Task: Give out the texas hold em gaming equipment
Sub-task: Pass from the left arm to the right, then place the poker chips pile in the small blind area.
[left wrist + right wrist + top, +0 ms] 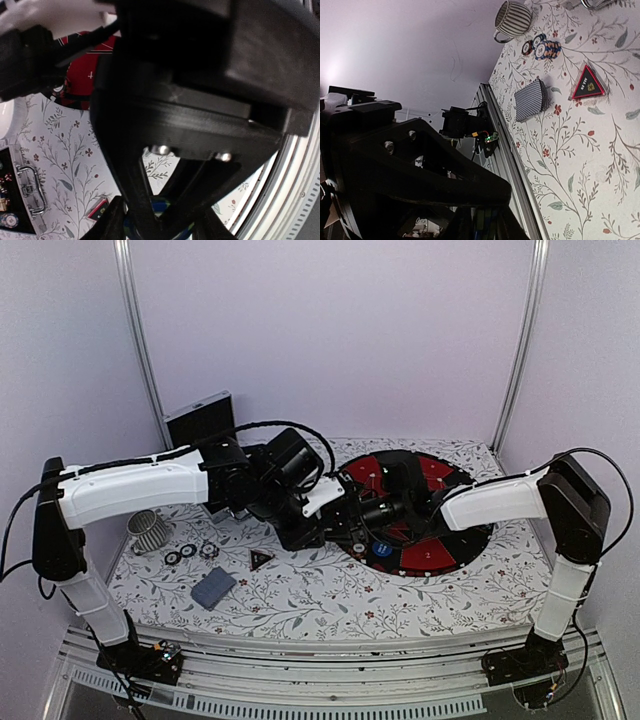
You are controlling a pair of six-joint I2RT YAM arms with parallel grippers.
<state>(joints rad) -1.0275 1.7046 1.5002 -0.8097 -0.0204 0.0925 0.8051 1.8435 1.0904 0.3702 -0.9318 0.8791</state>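
My right gripper's fingers are still up by my left gripper, above the flowered cloth and short of the blue marker disc (383, 550), which is to their right in the top view, so I need to carry the chips over to the disc and lower them before I release them.
Over the floral cloth by the near left rim of the round red and black tray (440, 552), my two grippers meet tip to tip. My left gripper (159, 228) is shut on a small stack of blue poker chips (162, 206) with green and white edge stripes. The right gripper (488, 226) comes in from the other side, its fingers pinched on the same chips (490, 220). In the top view the chips are hidden between the left gripper (345, 520) and the right gripper (385, 512). A blue marker disc (383, 550) lies on the tray, to the right of the held chips in the top view.
On the floral cloth at the left lie a grey-blue card deck (213, 587), a red triangular marker (261, 559) and a few chips (187, 555), beside a striped cup (150, 530). A black silver-edged case (200, 418) stands at the back left.
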